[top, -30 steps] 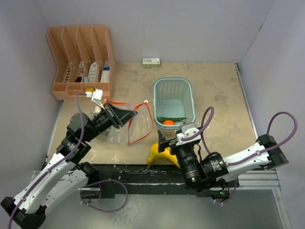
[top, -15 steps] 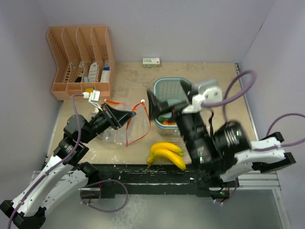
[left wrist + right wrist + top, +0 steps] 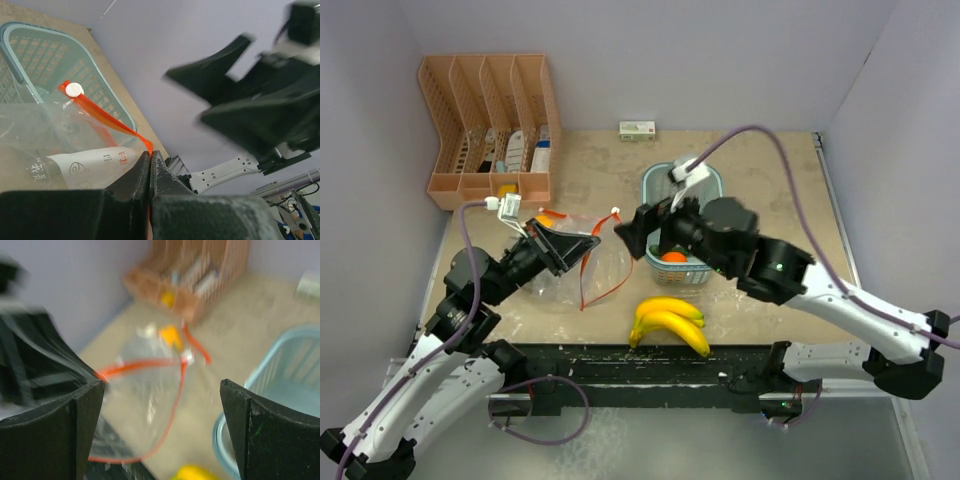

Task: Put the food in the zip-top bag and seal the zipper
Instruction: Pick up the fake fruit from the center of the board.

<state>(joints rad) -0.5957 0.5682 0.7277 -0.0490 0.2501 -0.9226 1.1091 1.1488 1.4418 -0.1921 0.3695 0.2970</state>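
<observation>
The near banana's tip (image 3: pixel 702 347) sticks out beyond the bunch of bananas, so my right gripper will move back and down, turning from the bag's opening onto that tip.
The clear zip-top bag (image 3: pixel 605 268) with an orange zipper rim lies open at the left middle of the table. My left gripper (image 3: pixel 566 251) is shut on the rim; in the left wrist view the orange strip (image 3: pixel 107 120) runs into the closed fingertips (image 3: pixel 141 167). My right gripper (image 3: pixel 638 228) is open and empty, in the air between the bag and the basket, and faces the bag mouth (image 3: pixel 145 405). The yellow bananas (image 3: pixel 670 322) lie near the front edge. The small orange fruit (image 3: pixel 672 257) sits in the basket. The long green vegetable beside it is partly hidden by my right gripper.
The light blue mesh basket (image 3: pixel 712 185) stands at mid table, partly covered by my right arm; it also shows in the wrist views (image 3: pixel 50 60) (image 3: pixel 285 380). An orange desk organizer (image 3: pixel 490 130) fills the back left corner. A small box (image 3: pixel 638 130) lies by the back wall.
My right arm has risen from beside the bananas at the front edge and swung back and left, over the basket, toward the bag mouth. My left gripper still holds the bag rim.
</observation>
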